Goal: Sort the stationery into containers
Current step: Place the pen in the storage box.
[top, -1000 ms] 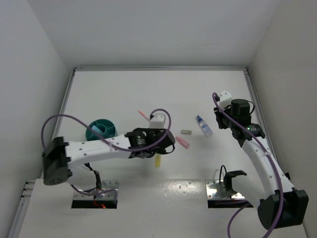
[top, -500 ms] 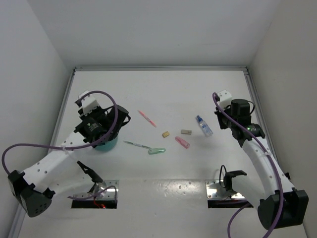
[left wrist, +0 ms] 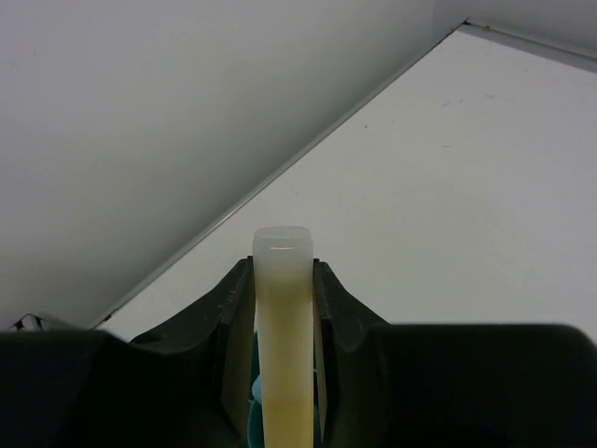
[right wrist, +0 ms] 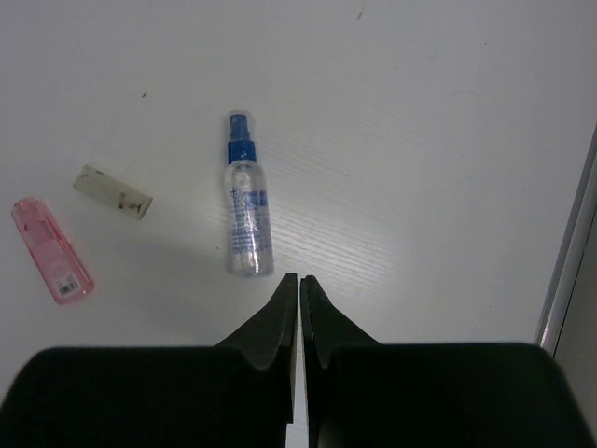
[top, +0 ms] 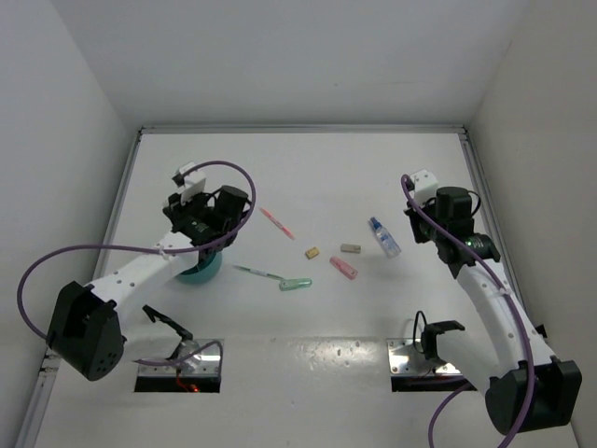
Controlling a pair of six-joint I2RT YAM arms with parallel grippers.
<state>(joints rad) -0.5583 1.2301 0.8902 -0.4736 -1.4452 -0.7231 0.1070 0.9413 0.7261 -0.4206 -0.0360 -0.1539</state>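
The teal cup is mostly hidden, as only a sliver of teal cup [top: 201, 269] [left wrist: 256, 409] shows behind the marker, so my left gripper needs to tilt down and move slightly toward the pink-red pen next.
My left gripper [top: 207, 245] is shut on a yellow marker [left wrist: 283, 327] and holds it upright over the teal cup [top: 200, 272]. In the left wrist view the marker's end sticks out past the fingertips, and a bit of the cup [left wrist: 254, 433] shows below. My right gripper [right wrist: 298, 278] is shut and empty, just short of the clear blue-capped bottle [right wrist: 248, 219]. On the table lie a pink-red pen [top: 276, 222], a green pen [top: 270, 276], two tan erasers [top: 312, 253] [top: 350, 248], a pink marker [top: 343, 269] and the bottle [top: 383, 237].
White walls close in the table at the back and on both sides; a raised rim [top: 126, 187] runs along the left edge near the cup. Two metal base plates [top: 420, 359] sit at the near edge.
My left arm has swung from the table's middle back to the teal cup, carrying the yellow marker, and has shifted slightly right over it. The right arm has not moved.
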